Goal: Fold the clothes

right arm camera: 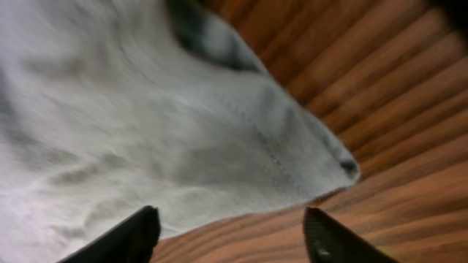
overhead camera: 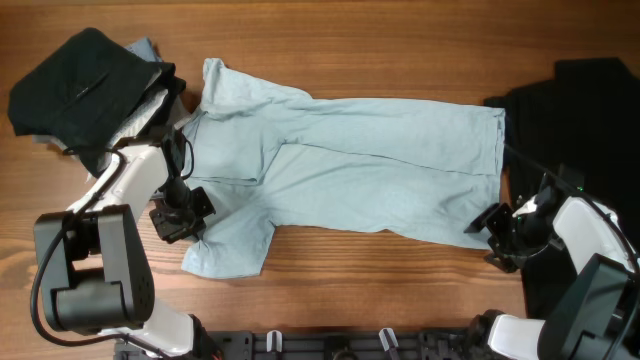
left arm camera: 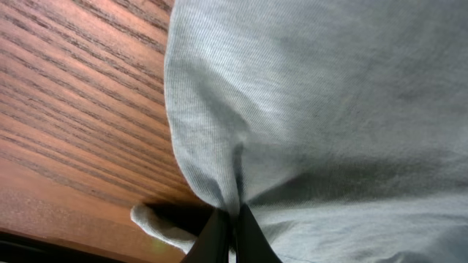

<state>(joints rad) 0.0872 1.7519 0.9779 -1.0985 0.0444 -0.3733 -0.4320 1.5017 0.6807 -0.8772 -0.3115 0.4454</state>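
The shirt's folded layer (overhead camera: 230, 148) is outward of my gripper, so my left gripper needs to lift the pinched edge next, then move it outward and let it go over that layer.
The pale blue T-shirt (overhead camera: 360, 165) lies spread across the middle of the wooden table, its collar to the left and its hem to the right. My left gripper (overhead camera: 192, 222) is shut on the edge of the shirt by its near sleeve; in the left wrist view the cloth (left arm camera: 307, 109) puckers into the closed fingers (left arm camera: 235, 223). My right gripper (overhead camera: 495, 225) is open at the shirt's near hem corner (right arm camera: 322, 157); its fingers (right arm camera: 230, 234) stand apart with the edge of the cloth between them.
A bundle of black and grey garments (overhead camera: 90, 85) lies at the far left corner. A black T-shirt (overhead camera: 580, 110) lies along the right edge, partly under the right arm. The table's front edge runs well in front of both grippers, by the arms' bases.
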